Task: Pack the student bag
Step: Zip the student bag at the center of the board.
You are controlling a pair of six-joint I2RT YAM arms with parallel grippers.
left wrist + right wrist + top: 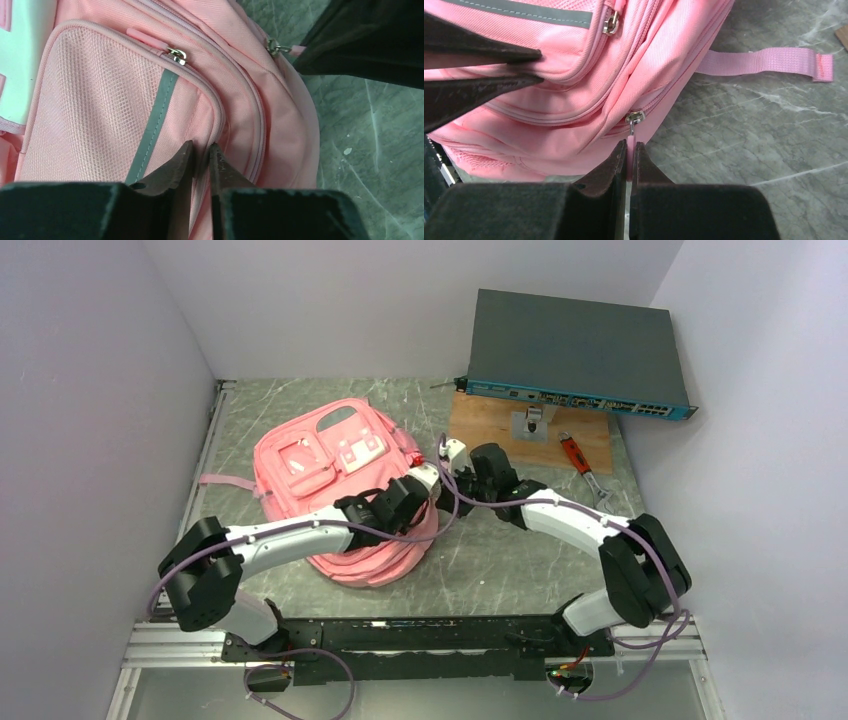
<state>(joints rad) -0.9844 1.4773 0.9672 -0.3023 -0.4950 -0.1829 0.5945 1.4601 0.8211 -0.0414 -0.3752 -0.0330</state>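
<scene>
The bag's near end (479,159) lies behind my right gripper and the slider (634,118) is short of it, so next my right gripper will pull the slider's pull back along the side of the bag and let it go.
The student bag (320,470), a soft pink backpack, lies flat on the table at centre left. My left gripper (201,150) has its jaws nearly together on a fold of pink fabric at the edge of the mesh front pocket (100,110). In the right wrist view those same left fingertips (536,52) pinch the pocket's rim. My right gripper (629,146) is shut on the pink zipper pull (629,144), which hangs from a metal slider (634,118) at the bag's right side. Both grippers meet at the bag's right edge (438,485).
A dark network switch (575,355) leans at the back right over a wooden board (500,425). A red-handled tool (577,455) lies partly on the board. A pink strap (769,61) trails onto the table. Walls close in on the left, back and right.
</scene>
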